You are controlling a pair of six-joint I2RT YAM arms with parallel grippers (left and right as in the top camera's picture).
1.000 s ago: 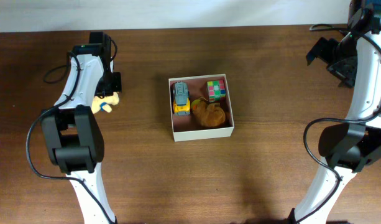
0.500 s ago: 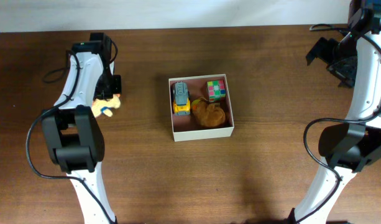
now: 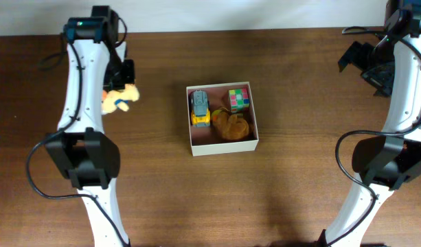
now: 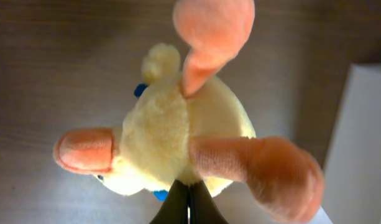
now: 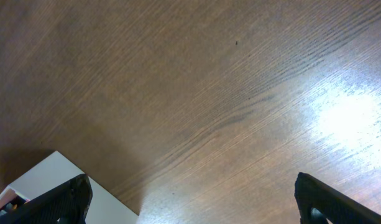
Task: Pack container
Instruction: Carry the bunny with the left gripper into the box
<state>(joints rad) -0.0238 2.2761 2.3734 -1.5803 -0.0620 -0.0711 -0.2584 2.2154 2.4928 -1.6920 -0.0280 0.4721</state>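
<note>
I will move my left gripper over the container's bare near corner (image 3: 202, 136) by the truck, which lies to its right in the overhead view, and release the duck (image 3: 120, 99).
The container (image 3: 224, 145), a square cream-walled box with a reddish-brown inside, sits mid-table and holds a toy truck (image 3: 200, 108), a coloured cube (image 3: 238, 99) and a brown plush (image 3: 230, 125). My left gripper (image 3: 121, 86) is shut on a yellow plush duck (image 3: 120, 99) with orange bill and feet, held above the table to the left of the container. In the left wrist view the duck (image 4: 178, 130) fills the frame, pinched by the fingertips (image 4: 189, 202). My right gripper (image 3: 365, 65) is open and empty at the far right; its fingertips (image 5: 193, 202) frame bare wood.
A corner of the container's white wall shows in the right wrist view (image 5: 47, 180) and the left wrist view (image 4: 364, 137). Wood tabletop (image 3: 299, 192) surrounds the box. Both arm bases stand near the front edge.
My left gripper has lifted the duck off the table and carried it up and slightly toward the back. The right arm has not moved.
</note>
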